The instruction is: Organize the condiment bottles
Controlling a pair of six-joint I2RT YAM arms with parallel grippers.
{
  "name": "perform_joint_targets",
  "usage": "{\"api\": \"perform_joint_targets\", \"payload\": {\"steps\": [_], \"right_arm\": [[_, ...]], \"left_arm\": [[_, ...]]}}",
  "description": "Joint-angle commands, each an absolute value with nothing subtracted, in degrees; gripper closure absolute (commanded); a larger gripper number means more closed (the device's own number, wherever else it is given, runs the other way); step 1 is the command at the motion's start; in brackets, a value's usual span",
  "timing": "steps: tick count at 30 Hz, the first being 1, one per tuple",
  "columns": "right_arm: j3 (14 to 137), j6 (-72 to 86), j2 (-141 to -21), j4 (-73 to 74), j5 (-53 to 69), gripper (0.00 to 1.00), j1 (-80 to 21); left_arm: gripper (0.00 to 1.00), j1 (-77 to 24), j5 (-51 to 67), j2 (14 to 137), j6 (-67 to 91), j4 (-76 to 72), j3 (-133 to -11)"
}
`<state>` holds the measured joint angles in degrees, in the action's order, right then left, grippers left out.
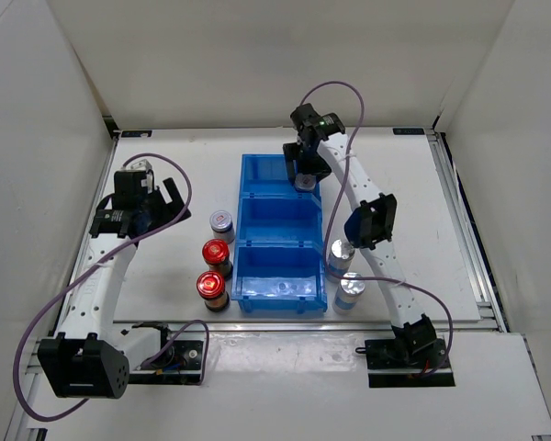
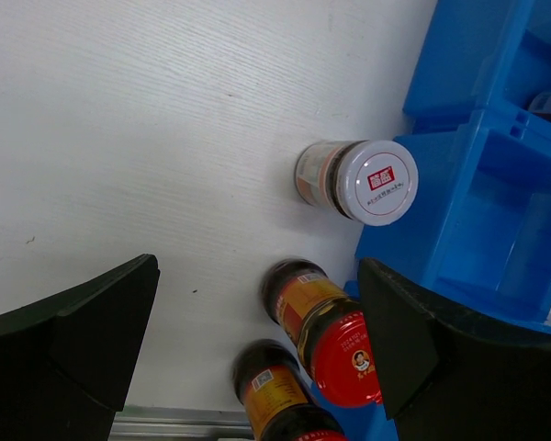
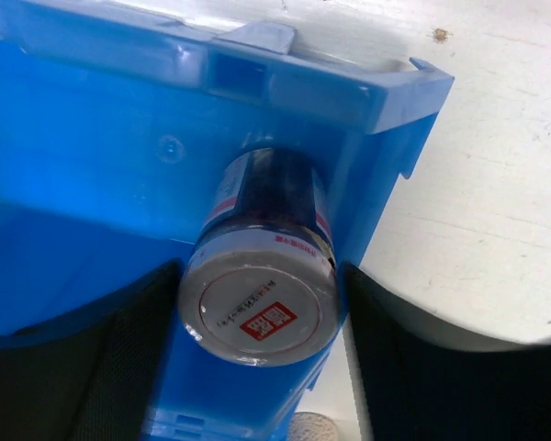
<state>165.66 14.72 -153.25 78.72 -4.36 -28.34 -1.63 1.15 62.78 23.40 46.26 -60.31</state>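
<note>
The silver-capped bottle stands below, still outside the bin. My left gripper goes right in the top view to that bottle next and lowers around its cap point(image 1: 221, 220) point(image 2: 378, 183).
A silver-capped condiment bottle point(image 3: 260, 308) stands upright in the far compartment of the blue bin point(image 3: 92, 138). My right gripper point(image 3: 262, 317) flanks its cap closely, with only a thin sliver showing on the right side. From above, that bottle point(image 1: 304, 182) sits under the right gripper point(image 1: 302, 173). My left gripper point(image 2: 257, 340) hangs open over the table left of the bin, holding nothing. Below it stand a silver-capped bottle point(image 2: 365, 181) and two red-capped bottles point(image 2: 335, 344) point(image 2: 280, 404). Two more silver-capped bottles point(image 1: 341, 250) point(image 1: 351, 285) stand right of the bin.
The blue three-compartment bin point(image 1: 241, 230) lies mid-table, its long side running front to back. White walls enclose the table on three sides. A metal rail point(image 1: 459, 230) runs along the right edge. Cables loop from both arms.
</note>
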Motion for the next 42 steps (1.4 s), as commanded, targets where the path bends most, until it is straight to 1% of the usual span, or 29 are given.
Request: {"api": "perform_joint_targets", "payload": {"steps": [1,2,3,7,11,14,18,20,23,25,27,32,38,42], "right_arm": [[168.84,15.29,-150.48,93.16,-5.1,0.16,-28.13],[168.84,15.29,-150.47,93.16,-5.1,0.09,-28.13],[168.84,15.29,-149.77,93.16,-5.1,0.0,-28.13],[168.32,15.82,-146.78,93.16,-4.48,0.0,-28.13],[168.84,16.44,-142.83,93.16,-3.79,0.0,-28.13],[168.05,16.44,-137.57,93.16,-2.64,0.0,-27.42],[163.57,17.31,-131.93,93.16,-4.39,0.0,-24.8],[161.12,18.45,-129.04,93.16,-4.92,0.0,-23.65],[158.39,19.25,-125.79,93.16,-7.03,0.0,-21.28],[155.14,19.78,-124.11,93.16,-4.76,0.0,-18.82],[152.85,19.78,-123.23,93.16,-2.12,0.0,-17.58],[146.88,16.71,-121.38,93.16,-2.11,0.0,-17.58],[145.55,16.7,-119.62,93.16,-2.72,0.0,-15.83],[145.55,16.17,-119.62,93.16,-1.06,0.0,-13.81]], "left_arm": [[0.0,-1.76,5.09,62.31,23.03,43.34,-59.77],[0.0,-1.76,5.1,62.31,23.03,43.33,-59.77],[0.0,-1.76,5.88,62.84,23.03,42.81,-59.77],[0.0,-1.76,5.19,63.37,22.41,44.2,-60.47],[0.0,-1.76,3.34,65.82,21.01,45.43,-64.15],[0.0,-2.29,3.34,68.02,20.31,44.82,-65.57],[0.0,-7.46,1.59,73.47,18.54,43.51,-66.88],[0.0,-9.4,1.06,76.37,20.65,42.63,-67.41],[0.0,-11.42,4.73,80.41,21.97,41.32,-68.73],[0.0,-13.26,4.75,83.3,21.97,40.78,-69.95],[0.0,-13.89,5.36,84.89,21.97,40.0,-70.48],[0.0,-15.29,7.99,89.2,22.5,37.45,-71.02],[0.0,-16.52,7.29,91.76,23.2,36.83,-70.49],[0.0,-16.52,5.45,92.81,23.82,36.3,-69.26]]}}
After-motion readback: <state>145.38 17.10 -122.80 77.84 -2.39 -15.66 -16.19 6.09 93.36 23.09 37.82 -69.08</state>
